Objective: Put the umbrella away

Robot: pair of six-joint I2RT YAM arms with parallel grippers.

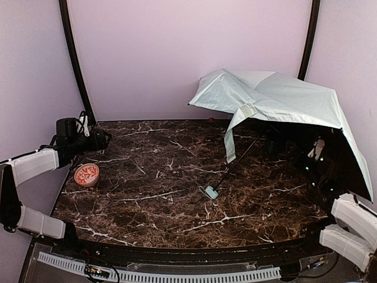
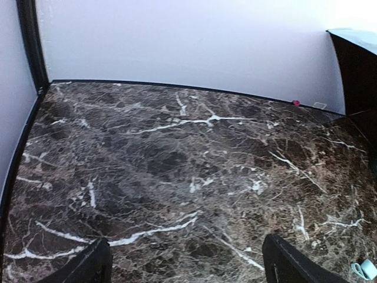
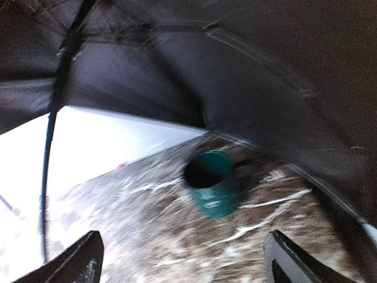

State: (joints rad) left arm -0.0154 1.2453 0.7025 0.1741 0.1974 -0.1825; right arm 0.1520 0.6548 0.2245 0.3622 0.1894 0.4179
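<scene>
My right gripper's open fingers point toward the mug. Next I should move it left in the top view, under the umbrella's canopy, onto the upper part of its stem.
The open mint-green umbrella [image 1: 277, 97] lies tilted at the back right of the marble table [image 1: 153, 194], canopy up, its dark shaft [image 1: 238, 159] slanting down to the mint handle [image 1: 209, 192] near the middle. My right gripper [image 1: 315, 154] is under the canopy, open and empty; its wrist view shows the black lining [image 3: 235, 65] overhead and a rib [image 3: 50, 147]. My left gripper [image 1: 100, 140] is open and empty at the far left; its wrist view [image 2: 185, 265] shows bare marble, with the handle [image 2: 365, 269] at the lower right corner.
A dark green mug [image 3: 213, 183] stands on the table under the canopy, ahead of the right gripper. A round red-patterned dish [image 1: 86, 174] sits at the left edge near the left arm. Pale walls enclose the table at the back and sides.
</scene>
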